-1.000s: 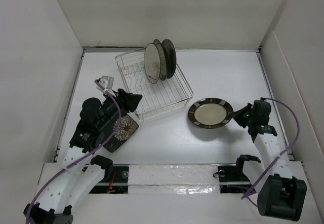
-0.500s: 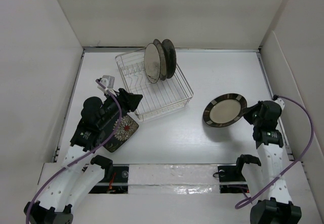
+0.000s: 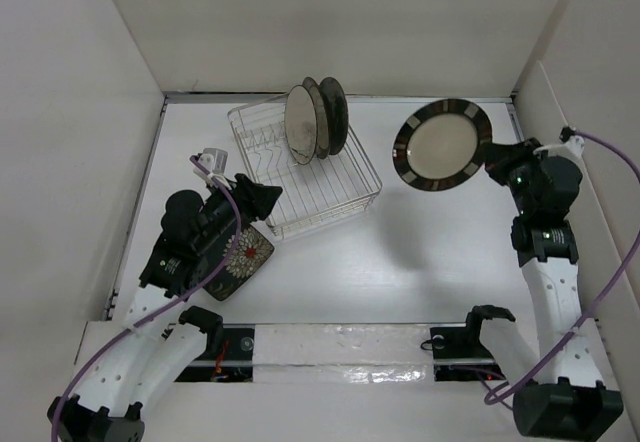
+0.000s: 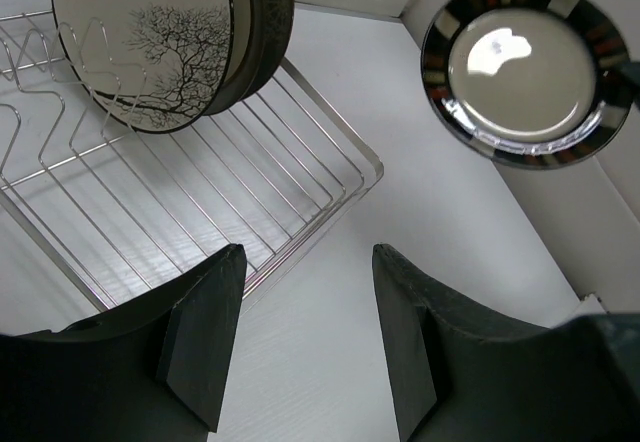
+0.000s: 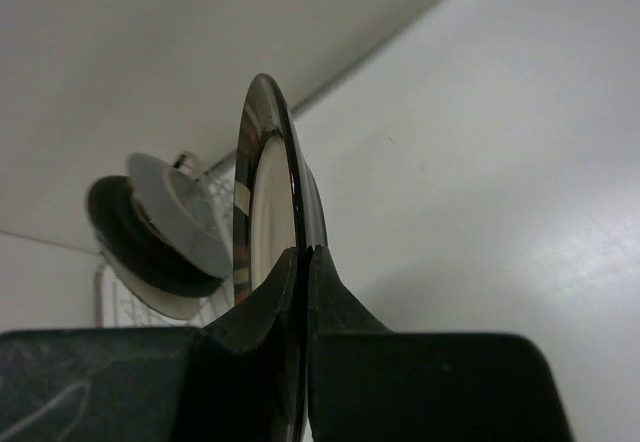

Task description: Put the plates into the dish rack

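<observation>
The robot's right gripper needs to swing toward the left in the top view next and lower the plate into the rack slot beside the upright plates, where the plate can stand.
My right gripper is shut on the rim of a round brown-rimmed plate and holds it tilted, face up, high above the table, to the right of the dish rack. The wrist view shows the plate edge-on between my fingers. Three plates stand upright in the rack's back end. My left gripper is open and empty, just off the rack's near corner. The black floral square plate lies flat on the table, partly under my left arm.
White walls close in the table on the left, back and right. The held plate also shows in the left wrist view, with the rack's wire floor in front of my left fingers.
My right gripper has lifted the brown-rimmed plate off the table, tilted its face toward the front and carried it up and back. The left arm has not moved.
</observation>
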Controlling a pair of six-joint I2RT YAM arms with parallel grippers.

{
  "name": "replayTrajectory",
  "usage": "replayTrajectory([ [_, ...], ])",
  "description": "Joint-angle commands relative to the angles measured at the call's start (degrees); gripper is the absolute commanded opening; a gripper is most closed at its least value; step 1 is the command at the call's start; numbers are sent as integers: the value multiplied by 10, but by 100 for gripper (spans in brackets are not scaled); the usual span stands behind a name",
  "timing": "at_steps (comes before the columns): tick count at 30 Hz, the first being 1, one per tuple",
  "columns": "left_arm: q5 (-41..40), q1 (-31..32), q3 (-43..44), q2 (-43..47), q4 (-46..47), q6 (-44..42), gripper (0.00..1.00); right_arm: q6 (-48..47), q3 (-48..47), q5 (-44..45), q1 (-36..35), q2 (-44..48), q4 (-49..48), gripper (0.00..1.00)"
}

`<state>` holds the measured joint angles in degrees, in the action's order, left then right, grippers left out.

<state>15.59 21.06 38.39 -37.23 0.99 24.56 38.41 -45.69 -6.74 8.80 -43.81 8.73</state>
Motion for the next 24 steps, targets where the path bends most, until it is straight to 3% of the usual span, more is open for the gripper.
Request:
replayTrajectory([
  [1,-4,3,22,-2,24,2,50,40,-110,-31,-66,-30,-208,0],
  [8,-29,-2,29,3,13,-1,48,-32,-325,35,-247,-220,-221,0],
  [12,-43,-2,26,13,13,-4,48,-85,-471,65,-315,-344,-193,0],
  [16,-50,-2,27,15,9,-5,48,-114,-647,112,-360,-491,-139,0],
  [24,-64,-2,28,23,4,-7,48,-195,-816,240,-428,-646,-91,0],
])
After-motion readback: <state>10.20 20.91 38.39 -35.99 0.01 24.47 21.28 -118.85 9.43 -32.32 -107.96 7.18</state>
